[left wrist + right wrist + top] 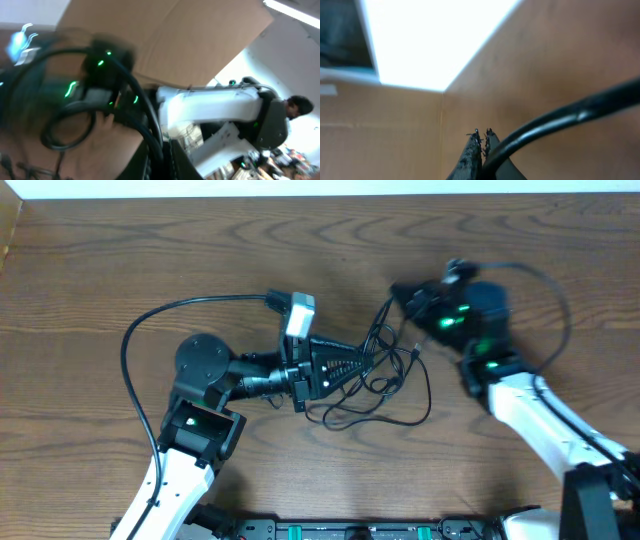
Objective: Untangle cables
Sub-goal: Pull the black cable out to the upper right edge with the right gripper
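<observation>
My right gripper needs to move away from the tangle, to the right in the overhead view, over the bare tabletop, and let go of its cable clear of the loops.
The cables (385,375) are thin black cords tangled in loose loops at the table's middle; no white cord shows. My left gripper (356,364) points right into the tangle and is shut on a black cable (150,130). In the blurred left wrist view that cable runs up from between its jaws (161,162). My right gripper (398,290) is at the tangle's upper end, a little above the table. In the right wrist view its jaws (482,136) are shut, with a black cable (570,114) pinched just below the tips and running off to the right.
A thicker black cord (135,340) arcs from the left arm's white camera (298,312) round to the left. The left arm's base (200,430) is at the lower left, the right arm's white link (540,420) at the lower right. The wooden table (120,260) spreads all round.
</observation>
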